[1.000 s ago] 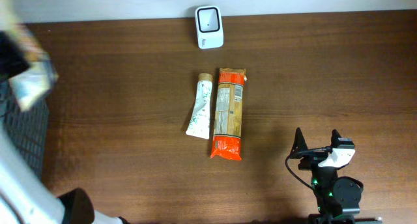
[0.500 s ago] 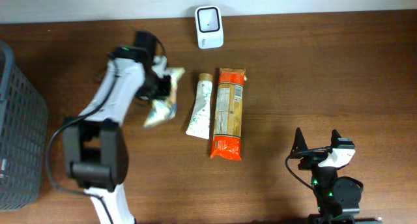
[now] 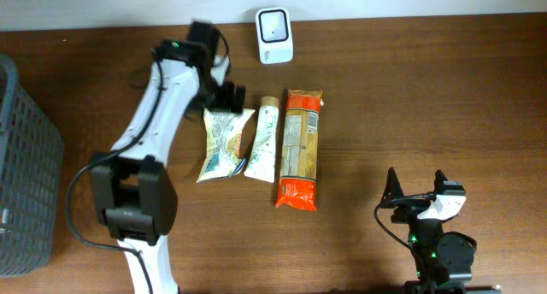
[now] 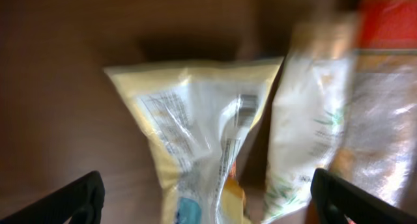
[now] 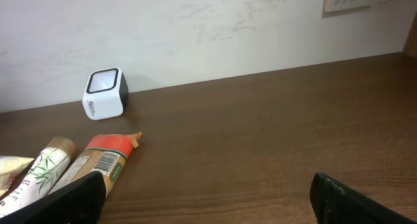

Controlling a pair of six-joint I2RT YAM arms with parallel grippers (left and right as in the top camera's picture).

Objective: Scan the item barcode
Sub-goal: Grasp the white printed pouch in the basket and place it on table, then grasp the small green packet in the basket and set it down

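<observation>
The dark mesh basket [image 3: 27,174] is to the left of my left gripper in the overhead view. My gripper should next lift from the pouch [image 3: 224,143], swing back over the basket and lower into it.
A yellow-and-white pouch [image 3: 224,143] lies flat on the table, left of a white tube with green leaf print [image 3: 264,138] and a long orange packet [image 3: 301,149]. My left gripper [image 3: 226,97] hovers open just over the pouch's top end. In the left wrist view the pouch [image 4: 195,139] sits between the wide-apart fingers of the left gripper [image 4: 208,204], untouched, with a small barcode [image 4: 246,107] facing up. The white scanner [image 3: 274,35] stands at the table's far edge. My right gripper [image 3: 417,191] rests open at the near right, holding nothing.
A dark mesh basket [image 3: 26,157] stands at the left edge of the table. The right wrist view shows the scanner [image 5: 105,93] against the wall, with the orange packet [image 5: 98,160] and the tube [image 5: 36,168] at lower left.
My left arm swung in from the left with the pouch, laid it on the table beside the tube and opened its jaws. The right arm has not moved.
</observation>
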